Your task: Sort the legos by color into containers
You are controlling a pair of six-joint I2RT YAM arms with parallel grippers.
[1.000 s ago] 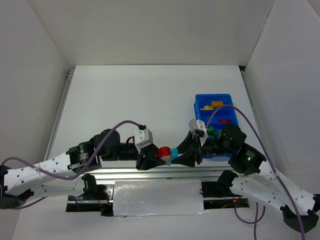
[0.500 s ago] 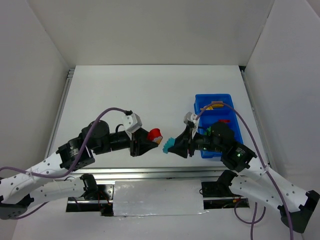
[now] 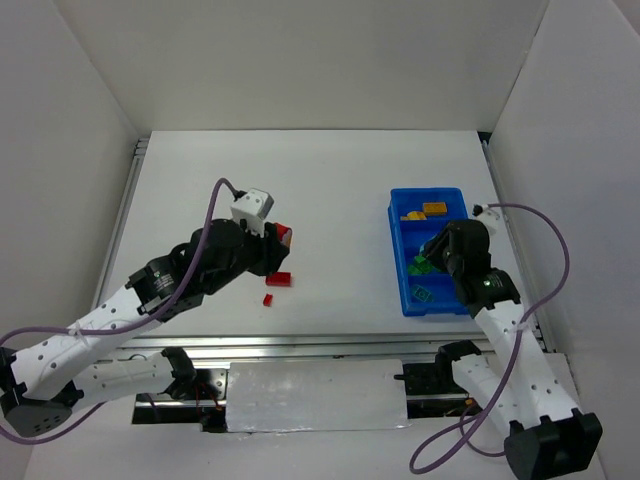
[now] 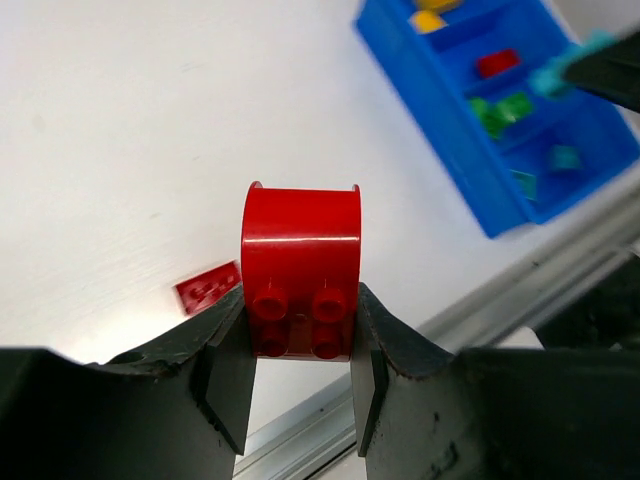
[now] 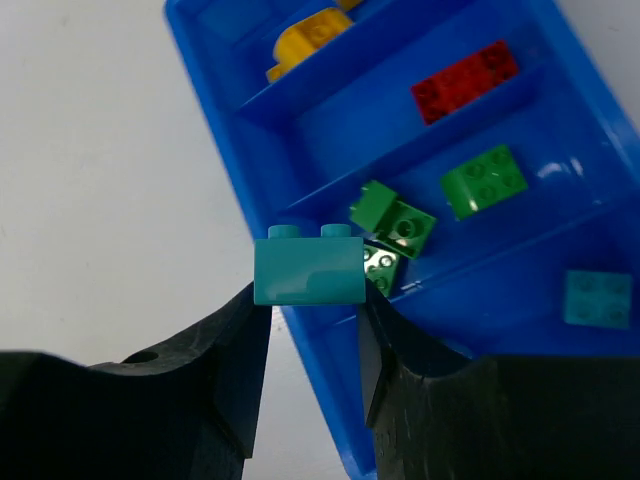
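My right gripper moves back and down from by the green bricks next, over the blue tray's near section, because a cyan piece (image 5: 597,297) already lies there.
My left gripper (image 3: 282,240) is shut on a red rounded brick (image 4: 300,265) and holds it above the table left of centre. A flat red piece (image 4: 208,287) lies on the table beneath it, and a smaller red bit (image 3: 268,299) lies nearby. My right gripper (image 5: 310,300) is shut on a cyan brick (image 5: 307,270) above the left rim of the blue tray (image 5: 225,120), by its green compartment. The tray's compartments hold yellow pieces (image 5: 310,38), a red brick (image 5: 465,80), green bricks (image 5: 485,180) and a cyan piece (image 5: 597,297).
The blue tray (image 3: 397,250) lies at the right of the white table. White walls close the back and both sides. A metal rail (image 3: 300,345) runs along the near edge.
Both grippers left the near-centre edge. The left one moved up and left with the red brick. The right one swung right over the tray with the cyan brick.
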